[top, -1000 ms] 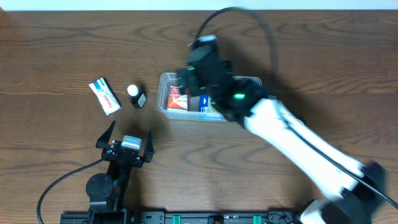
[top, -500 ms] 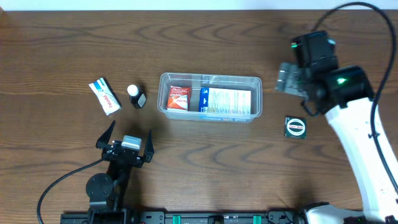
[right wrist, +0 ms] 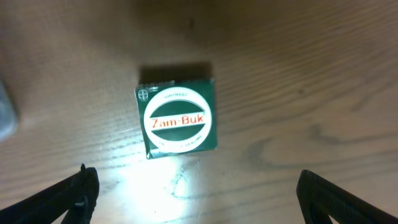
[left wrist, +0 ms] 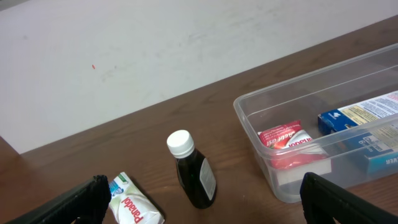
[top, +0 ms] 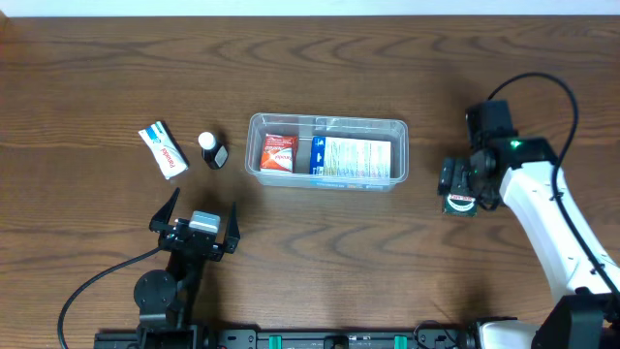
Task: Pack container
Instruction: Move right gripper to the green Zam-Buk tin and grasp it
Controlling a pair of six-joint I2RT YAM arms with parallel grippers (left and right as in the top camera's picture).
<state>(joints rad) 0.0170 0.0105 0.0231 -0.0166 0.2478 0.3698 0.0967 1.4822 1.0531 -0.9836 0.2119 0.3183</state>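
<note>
My right gripper moves down around opposite sides of the green Zam-Buk box (top: 460, 204) (right wrist: 177, 119) and closes next. The box lies flat below my open fingertips, which stand wider than it.
The clear plastic container (top: 397, 126) sits mid-table and holds a red-and-white packet (top: 278, 153) and a blue-and-white box (top: 355, 158); it also shows in the left wrist view (left wrist: 249, 112). A green Zam-Buk box (top: 459, 203) lies flat on the table to its right, seen close in the right wrist view (right wrist: 176, 118). My right gripper (top: 455, 180) hovers open directly above that box, not touching it. My left gripper (top: 197, 228) rests open and empty near the front edge. A small dark bottle with a white cap (top: 211, 149) and a white Panadol packet (top: 163, 148) lie left of the container.
The bottle (left wrist: 191, 171) and the Panadol packet (left wrist: 132, 204) lie just ahead of my left fingers. A black cable (top: 87, 286) trails from the left arm's wrist. A pale wall (left wrist: 155, 50) rises beyond the table's far edge.
My right arm swung from over the container to the right side of the table, then came down over the green Zam-Buk box. The left arm has not moved.
</note>
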